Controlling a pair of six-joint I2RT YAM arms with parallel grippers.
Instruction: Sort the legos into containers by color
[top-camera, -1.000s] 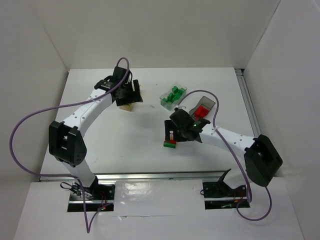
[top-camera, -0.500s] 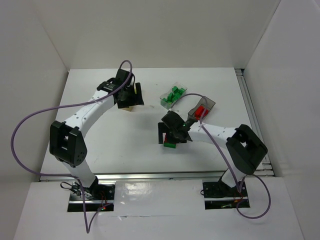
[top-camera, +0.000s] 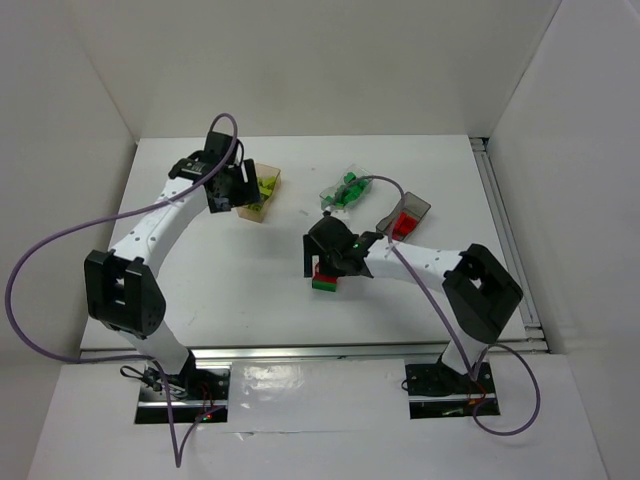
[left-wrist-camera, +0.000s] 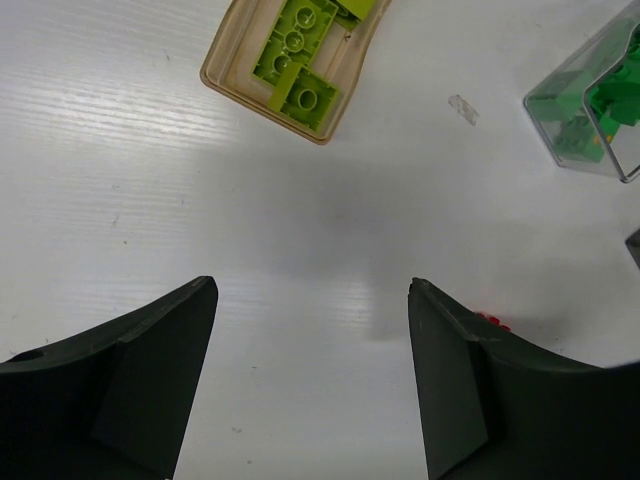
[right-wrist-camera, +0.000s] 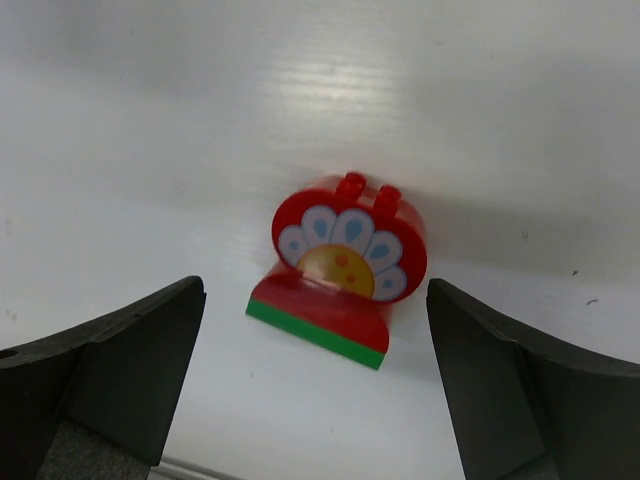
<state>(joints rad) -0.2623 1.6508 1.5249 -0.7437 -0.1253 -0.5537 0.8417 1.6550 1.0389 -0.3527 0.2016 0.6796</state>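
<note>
I will turn my right gripper a little next, then go down around the rounded red lego and close, because that lego sits crooked below the gripper's open fingers.
A red rounded lego with a flower print sits on a thin green lego on the table, seen in the top view as one small stack. My right gripper hovers over it, open, one finger on each side and touching nothing; in the top view most of the stack shows in front of the gripper. My left gripper is open over bare table, just left of the amber container, which holds lime legos. The clear container holds green legos. The smoky grey container holds red ones.
White walls close in the table on the left, back and right. The right arm's purple cable arcs over the clear and grey containers. A small clear scrap lies on the table between the amber and clear containers.
My left gripper has drawn back to the left off the amber container, uncovering the lime legos. My right gripper has shifted left and now sits over the red and green stack.
</note>
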